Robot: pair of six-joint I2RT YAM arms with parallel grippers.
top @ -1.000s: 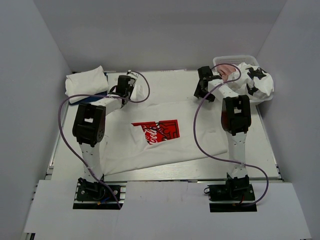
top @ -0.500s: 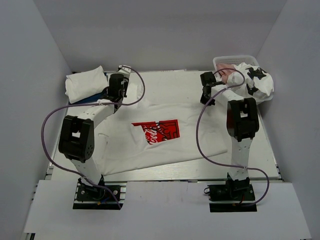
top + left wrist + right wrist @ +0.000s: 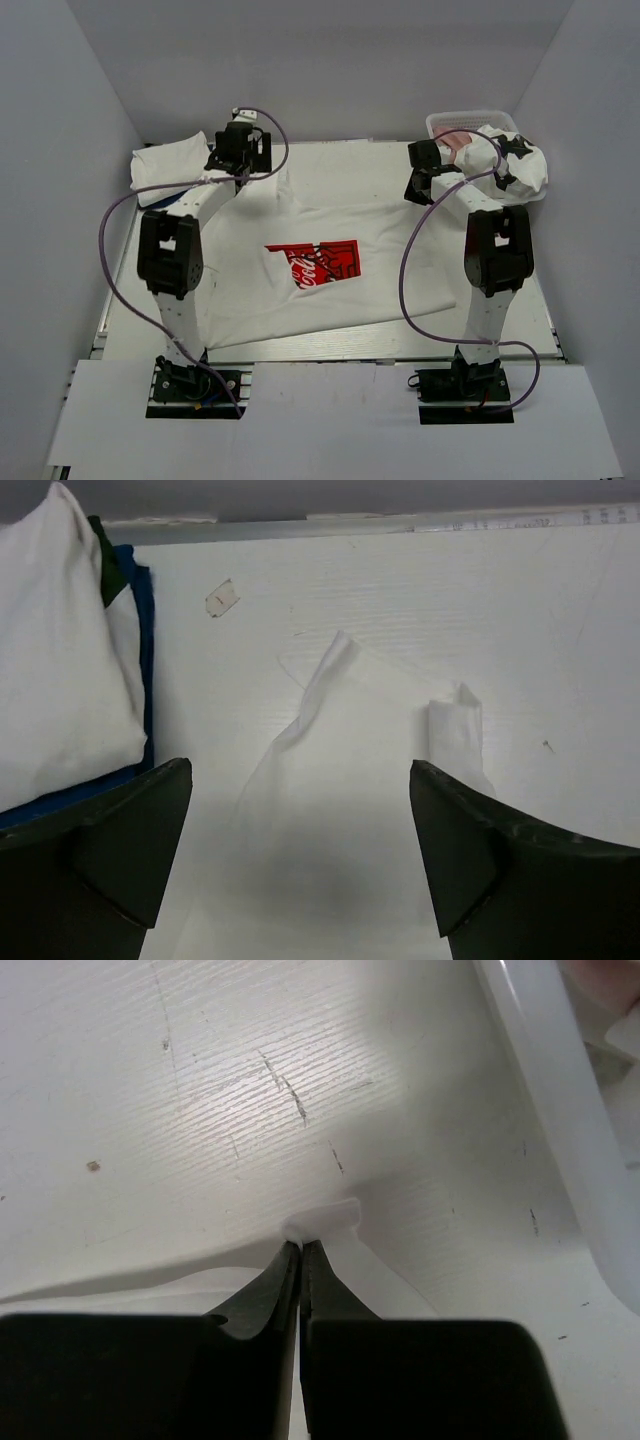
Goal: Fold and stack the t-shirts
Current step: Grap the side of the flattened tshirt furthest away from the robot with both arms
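The pointed far tip of the white cloth (image 3: pixel 342 642) comes next. My left gripper will go down onto it, away from the folded stack.
A white t-shirt with a red chest print (image 3: pixel 310 262) lies spread on the table. My left gripper (image 3: pixel 243 160) hangs open over its far left corner (image 3: pixel 350 770), with the black fingers (image 3: pixel 480 850) wide apart on either side of the cloth and nothing held. My right gripper (image 3: pixel 421 186) is shut on the shirt's far right corner (image 3: pixel 325 1218), and a small fold of white cloth pokes out past the pinched tips (image 3: pixel 301 1246). Folded white and blue t-shirts (image 3: pixel 170 168) lie at the far left, just left of my left gripper (image 3: pixel 300 850).
A white plastic basket (image 3: pixel 470 122) stands at the far right. A dusty-pink shirt (image 3: pixel 458 140) and a white one with black patches (image 3: pixel 515 165) are heaped in and over it. Its rim (image 3: pixel 560 1110) is close to the right gripper. A small paper scrap (image 3: pixel 221 598) lies near the stack.
My left gripper has opened and let go of the shirt's left corner. My right gripper shut on the right corner. The left one moved toward the far edge, and the right one moved slightly right, toward the basket.
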